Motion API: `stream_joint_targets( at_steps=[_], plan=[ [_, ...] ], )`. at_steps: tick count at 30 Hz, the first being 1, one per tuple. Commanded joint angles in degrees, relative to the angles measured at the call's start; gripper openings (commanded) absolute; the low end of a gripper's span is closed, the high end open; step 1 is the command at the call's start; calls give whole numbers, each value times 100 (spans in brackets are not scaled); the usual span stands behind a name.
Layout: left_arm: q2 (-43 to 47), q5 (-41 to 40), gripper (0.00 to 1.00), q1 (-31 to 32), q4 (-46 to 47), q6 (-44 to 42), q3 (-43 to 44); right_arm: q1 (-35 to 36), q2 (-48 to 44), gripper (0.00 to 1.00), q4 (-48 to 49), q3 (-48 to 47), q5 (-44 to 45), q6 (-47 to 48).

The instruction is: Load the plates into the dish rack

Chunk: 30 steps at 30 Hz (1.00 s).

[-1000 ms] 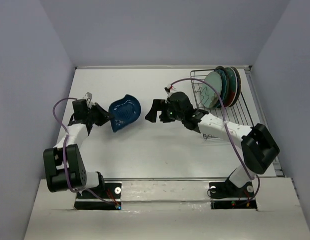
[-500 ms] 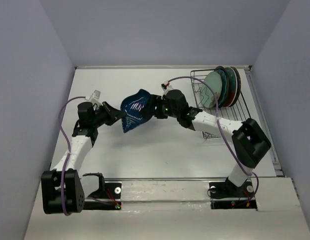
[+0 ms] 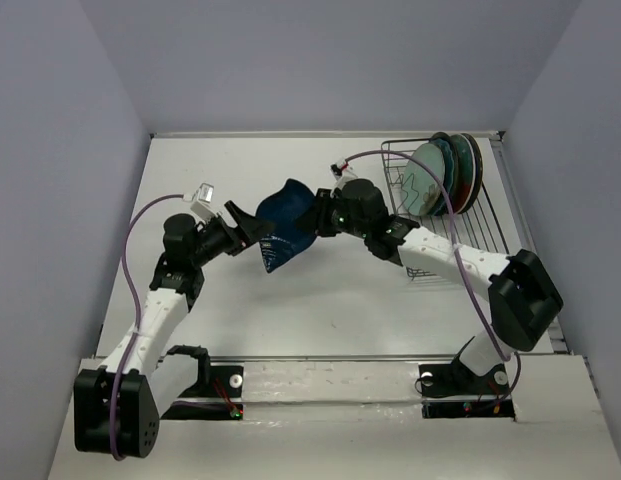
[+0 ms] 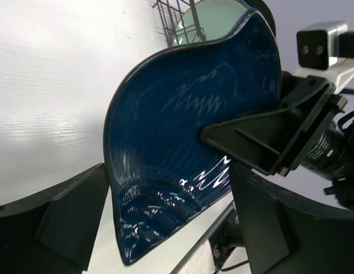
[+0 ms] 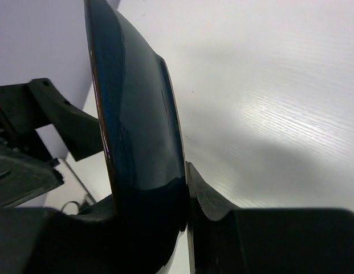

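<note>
The rack's slot (image 3: 398, 174) beside the mint plate is empty, so my right gripper will move outward over it. It will lower the blue plate (image 3: 287, 228) upright and release it.
A glossy dark blue plate (image 3: 287, 228) hangs on edge above the table's middle, between both arms. My right gripper (image 3: 315, 218) is shut on its right rim, and the right wrist view shows the plate (image 5: 137, 125) pinched between the gripper's (image 5: 185, 200) fingers. My left gripper (image 3: 252, 228) stands open. In its wrist view the fingers (image 4: 74, 211) flank the plate's (image 4: 194, 131) lower tip without clamping it. The black wire dish rack (image 3: 480, 225) sits at the back right, with several plates (image 3: 445, 175) standing upright in its far end, a mint green one in front.
The rack takes up the back part of the table's right side, with bare table in front. Purple cables loop over both arms. Grey walls close in the table at the back and on both sides. The mint plate (image 4: 211, 14) and rack wires (image 4: 165, 14) show beyond the blue plate.
My left gripper has opened and let go of the blue plate, and my right gripper has shut on its other rim. The plate moved right and stayed tilted up.
</note>
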<state>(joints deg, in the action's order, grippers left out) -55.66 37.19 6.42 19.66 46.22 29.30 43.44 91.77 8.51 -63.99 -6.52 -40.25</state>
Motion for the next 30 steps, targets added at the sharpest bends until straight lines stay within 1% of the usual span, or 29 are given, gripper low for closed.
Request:
stream_joint_targets(
  at_steps=[1,2,3,4,5,6,7,8,10,11,12,13,14,16,17,18,19,21,22,23,25,27,30],
  plan=[
    [511,122,99,88,135,-420,261,-142,-651,7,-1182,-676,941,983],
    [660,78,99,88,13,-551,295,-143,-730,7,-1368,-877,1012,1062],
    [740,0,99,97,-371,-892,322,-308,-861,7,-1709,-983,1074,1211],
    [828,-140,99,97,-558,-1078,339,-379,-914,7,-1904,-1106,1109,1273],
    [1011,-211,99,97,-960,-1262,357,-450,-976,7,-2106,-1420,1144,1326],
    [1100,-334,99,97,-1182,-1482,383,-511,-994,7,-2526,-1606,1188,1492],
    [1301,-318,99,97,-1297,-1527,375,-660,-1011,7,-2713,-1965,1293,1581],
    [1408,-257,99,114,-1298,-1537,349,-740,-1029,7,-2897,-1969,1329,1660],
    [1636,-273,99,141,-1368,-1615,331,-924,-994,7,-3565,-2652,1451,1950],
    [1829,-300,99,158,-1412,-1651,348,-1143,-951,7,-3837,-2950,1565,2046],
    [1909,-309,99,150,-1456,-1703,366,-1241,-820,7,-4449,-3606,1680,2308],
    [1979,-300,99,167,-1465,-1704,383,-1302,-731,7,-4751,-3934,1863,2476],
    [2067,-300,99,158,-1517,-1799,444,-1434,-635,7,-5319,-4616,2318,2809],
    [2068,-265,99,167,-1692,-2001,567,-1592,-346,7,-5806,-5218,2664,3101],
    [1990,-282,99,167,-2007,-2394,742,-1654,-257,7,-5991,-5464,2996,3233],
    [1937,-369,99,193,-2288,-2572,822,-1742,-169,7,-6176,-5702,3191,3364],
    [1901,-736,99,263,-2404,-2635,867,-1795,-81,7,-6447,-6078,3375,3609],
    [1857,-635,99,360,-2327,-2609,797,-1874,218,7,-6773,-6405,3692,3874],
    [1831,-451,99,369,-2265,-2583,779,-1953,332,7,-6845,-6529,3815,3945],
    [1787,-441,99,378,-2230,-2565,762,-2006,411,7,-6898,-6678,3895,3963],
    [1734,-510,99,378,-2265,-2600,770,-2181,649,7,-7056,-6750,3756,3937],
    [1734,-555,99,413,-2318,-2626,744,-2287,798,7,-7144,-6645,3772,3815],
    [1778,-651,99,571,-2291,-2618,700,-2367,869,7,-6865,-6216,3658,3735]
  ],
)
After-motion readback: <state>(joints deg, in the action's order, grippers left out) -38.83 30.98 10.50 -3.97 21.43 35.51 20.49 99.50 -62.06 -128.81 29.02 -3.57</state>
